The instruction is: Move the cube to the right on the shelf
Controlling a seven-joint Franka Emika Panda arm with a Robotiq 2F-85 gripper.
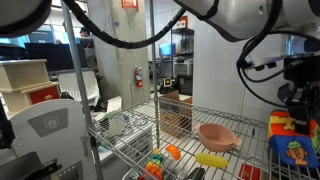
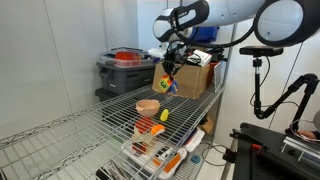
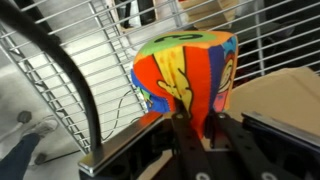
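Note:
My gripper will move down next and release the cube on the open wires past the yellow banana-like toy, as that bare part of the shelf is below it.
The cube (image 2: 165,83) is a soft multicoloured block with blue, yellow and orange faces. My gripper (image 2: 170,66) is shut on it and holds it a little above the far end of the wire shelf (image 2: 70,135). In the wrist view the cube (image 3: 185,70) fills the centre, pinched between my fingers (image 3: 186,122), with shelf wires behind it. In an exterior view the cube (image 1: 291,142) hangs at the right edge under my gripper (image 1: 296,100), over the shelf (image 1: 140,135).
A pink bowl (image 2: 147,106) (image 1: 217,136) and a yellow toy corn cob lie on the shelf near the cube. A grey bin (image 2: 128,70) stands at the shelf's far end. A cardboard box (image 2: 196,76) sits beyond. Toys fill the lower shelf (image 2: 160,150).

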